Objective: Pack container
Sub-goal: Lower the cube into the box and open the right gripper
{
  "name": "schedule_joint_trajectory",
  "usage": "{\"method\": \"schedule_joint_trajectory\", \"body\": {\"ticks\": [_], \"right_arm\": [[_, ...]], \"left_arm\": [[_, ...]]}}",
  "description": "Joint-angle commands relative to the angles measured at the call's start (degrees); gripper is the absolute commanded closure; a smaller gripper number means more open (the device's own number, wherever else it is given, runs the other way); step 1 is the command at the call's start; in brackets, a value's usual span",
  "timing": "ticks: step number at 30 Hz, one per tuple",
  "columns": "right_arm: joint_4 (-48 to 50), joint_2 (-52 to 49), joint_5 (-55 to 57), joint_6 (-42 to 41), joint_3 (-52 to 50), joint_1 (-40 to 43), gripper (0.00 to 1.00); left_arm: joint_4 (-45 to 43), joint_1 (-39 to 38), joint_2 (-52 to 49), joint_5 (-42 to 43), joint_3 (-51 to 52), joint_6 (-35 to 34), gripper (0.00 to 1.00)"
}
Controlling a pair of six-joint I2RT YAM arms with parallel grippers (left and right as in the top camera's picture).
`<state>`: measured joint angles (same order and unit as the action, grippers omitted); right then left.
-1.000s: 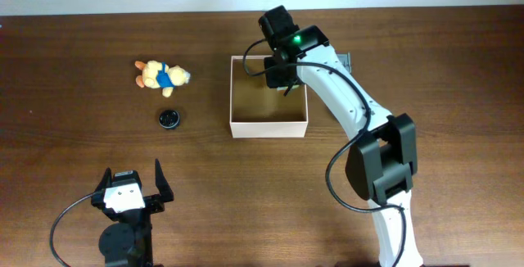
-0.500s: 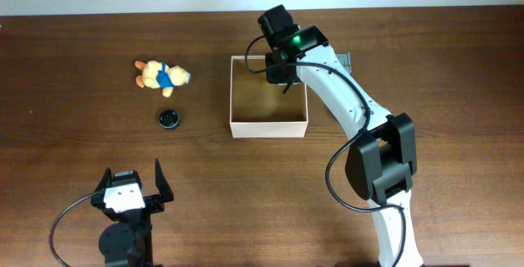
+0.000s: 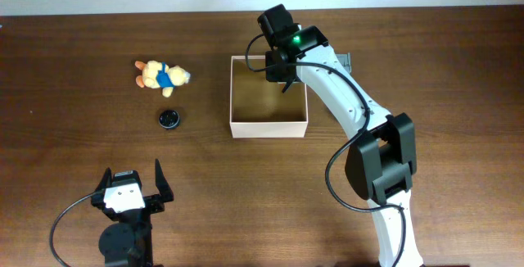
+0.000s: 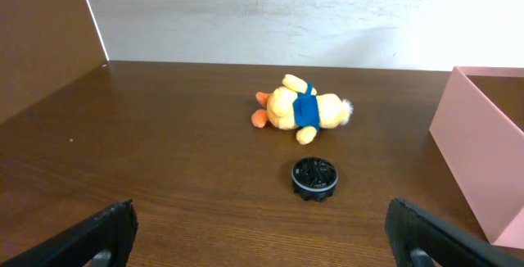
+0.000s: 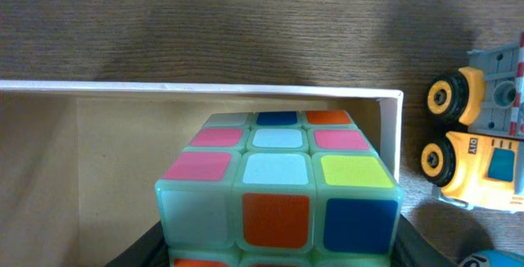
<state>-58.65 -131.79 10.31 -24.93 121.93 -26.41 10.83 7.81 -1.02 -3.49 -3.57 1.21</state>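
My right gripper lowers the pale green puzzle cube [image 5: 278, 185] into the box's far corner [image 5: 368, 118] beside the toy truck and releases it next, as it hangs inside the box's rim.
The container [image 3: 269, 124] is a square open cream cardboard box at the table's middle back; its rim shows in the right wrist view [image 5: 205, 89] and its side in the left wrist view [image 4: 483, 148]. My right gripper [image 3: 277, 69] hangs over the box's far right corner, shut on a pale green puzzle cube [image 5: 278, 185] with coloured squares. My left gripper [image 3: 131, 193] is open and empty near the front left edge; its fingertips show in the left wrist view [image 4: 262, 234]. A yellow plush toy [image 3: 160, 75] with a blue shirt lies left of the box. A small black round cap [image 3: 169, 119] lies below it.
A yellow and grey toy truck [image 5: 479, 148] lies on the table just outside the box's far right corner, partly hidden under the right arm in the overhead view [image 3: 345, 58]. The plush toy [image 4: 301, 110] and cap [image 4: 314, 177] lie ahead of the left gripper.
My right gripper has shifted slightly toward the box's far edge with the cube. The left arm and the toys have not moved.
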Motion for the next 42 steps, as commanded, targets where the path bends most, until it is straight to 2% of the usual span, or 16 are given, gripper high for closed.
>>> {"method": "schedule_joint_trajectory", "body": {"ticks": [1,17,20,24,30,39,42], "right_arm": [[-0.24,-1.79,1.05,-1.16,0.85,-0.22,0.80],[-0.68,-2.75,0.87,-1.77,0.85,-0.20,0.78],[-0.61,-2.75,0.87,-1.77,0.85,-0.22,0.64],[-0.28,-2.75,0.85,-1.77,0.85,-0.20,0.55],[-0.22,-2.75,0.85,-1.77,0.85,-0.22,0.50],[-0.17,-2.75,0.85,-1.75,0.85,-0.22,0.48],[-0.17,-2.75,0.85,-1.75,0.85,-0.22,0.43]], "left_arm": [[-0.35,-0.20,-0.04,-0.61,0.42,-0.35,0.01],[-0.35,-0.20,-0.04,-0.61,0.42,-0.35,0.01],[-0.35,-0.20,-0.04,-0.61,0.42,-0.35,0.01],[-0.35,-0.20,-0.02,-0.61,0.42,-0.35,0.01],[-0.37,-0.20,-0.02,-0.61,0.42,-0.35,0.01],[-0.35,-0.20,-0.04,-0.61,0.42,-0.35,0.01],[-0.35,-0.20,-0.04,-0.61,0.42,-0.35,0.01]]}}
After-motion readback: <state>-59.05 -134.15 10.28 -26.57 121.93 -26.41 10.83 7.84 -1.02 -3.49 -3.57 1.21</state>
